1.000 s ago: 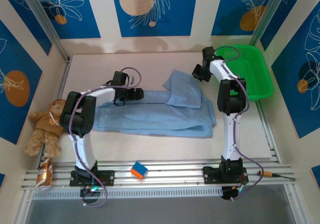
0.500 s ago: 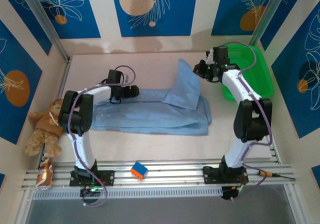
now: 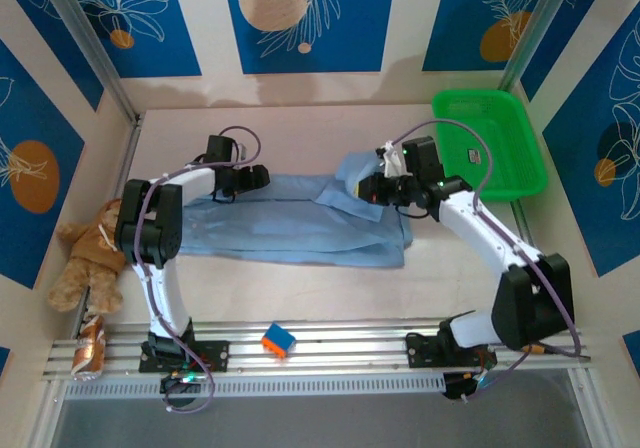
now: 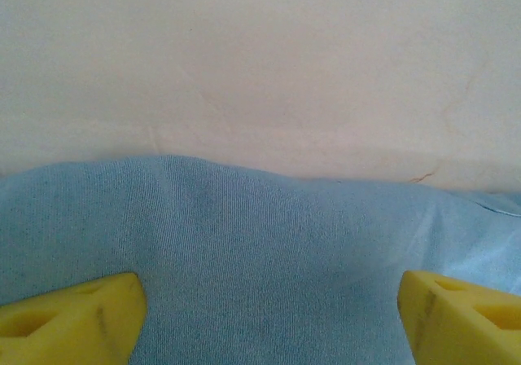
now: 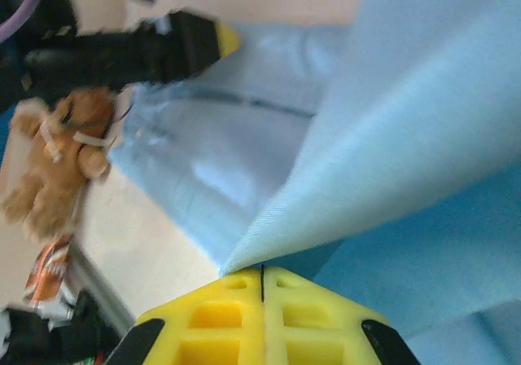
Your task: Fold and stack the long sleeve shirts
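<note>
The shirt's folded end bunches along the shirt's far side. My right gripper is pulling the shirt's pinched corner back and down next, onto the shirt's near edge (image 3: 321, 258) (image 5: 194, 231), to release it.
The light blue long sleeve shirt (image 3: 290, 223) lies spread across the middle of the table, its right end doubled back over itself. My right gripper (image 3: 372, 190) hovers over that folded end, shut on a pinched corner of the shirt (image 5: 407, 137); the yellow fingertips (image 5: 236, 300) press together with cloth rising from them. My left gripper (image 3: 255, 178) sits at the shirt's far left edge. In the left wrist view its fingers (image 4: 73, 316) stand wide apart with flat shirt fabric (image 4: 269, 251) between them, so it is open.
A green plastic basket (image 3: 490, 143) stands at the far right. A teddy bear (image 3: 90, 248) leans by the left wall, with a drink can (image 3: 90, 348) near it. An orange and blue block (image 3: 278, 340) rests on the front rail.
My right gripper has swung from beside the basket toward the near left, carrying the shirt's end over the body. The left gripper has drifted slightly left and farther back.
</note>
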